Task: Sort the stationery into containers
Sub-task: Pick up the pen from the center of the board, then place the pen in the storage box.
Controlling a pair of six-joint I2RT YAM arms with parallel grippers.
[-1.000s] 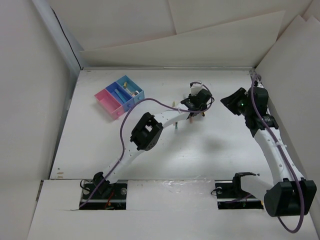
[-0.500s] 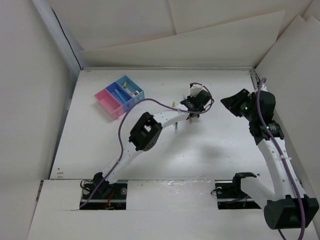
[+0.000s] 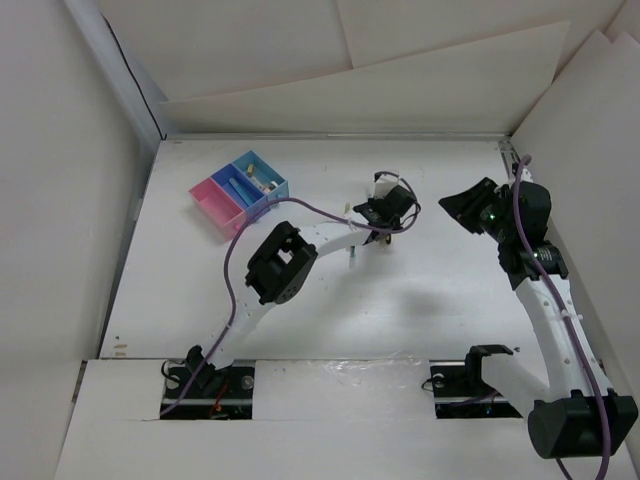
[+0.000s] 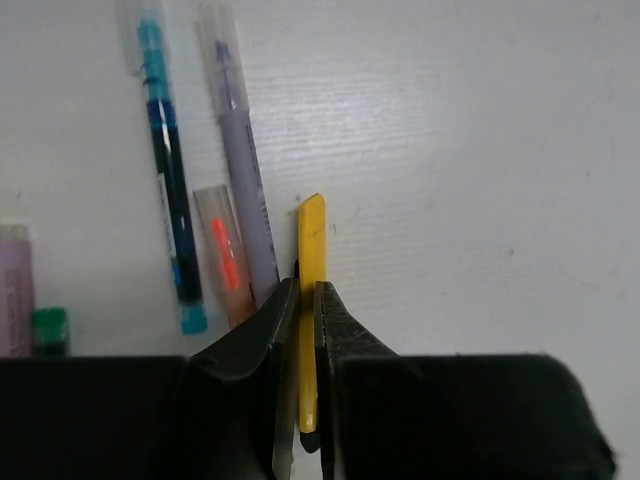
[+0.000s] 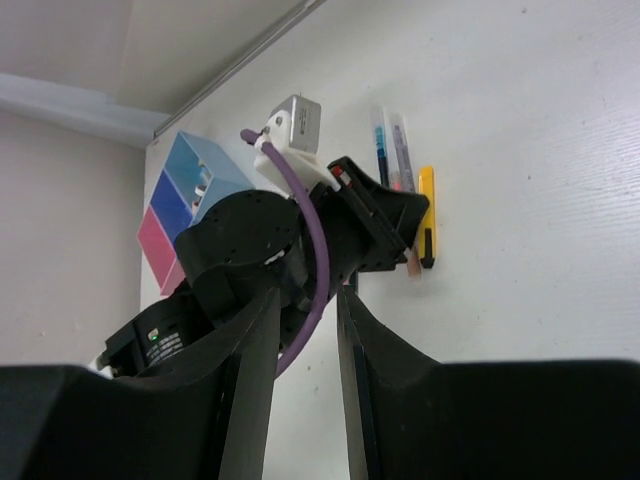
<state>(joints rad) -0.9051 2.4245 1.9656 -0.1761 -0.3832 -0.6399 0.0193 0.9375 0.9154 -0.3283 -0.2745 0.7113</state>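
Next, my left gripper lifts the yellow pen, then carries it to the left in the top view, over the blue middle bin [image 3: 237, 189].
My left gripper [image 4: 305, 292] is shut on a yellow pen [image 4: 312, 225], which sticks out ahead of the fingertips, low over the table. Just left of it lie a grey-purple pen [image 4: 240, 170], a short orange piece [image 4: 226, 255] and a blue pen [image 4: 170, 190]. In the top view the left gripper [image 3: 384, 213] is mid-table. The joined bins, pink [image 3: 213, 207] and light blue [image 3: 252, 180], stand at the far left with items inside. My right gripper [image 3: 462, 205] is open and empty, above the table to the right of the pens; its view shows the yellow pen [image 5: 427, 215].
A pink piece [image 4: 12, 290] and a small green cap [image 4: 48, 325] lie at the left edge of the left wrist view. White walls enclose the table on the left, back and right. The left arm's purple cable [image 3: 290, 205] arcs between the bins and the pens.
The right arm rose and shifted slightly, then held still. The left arm's elbow and gripper shifted slightly left, still over the pens.
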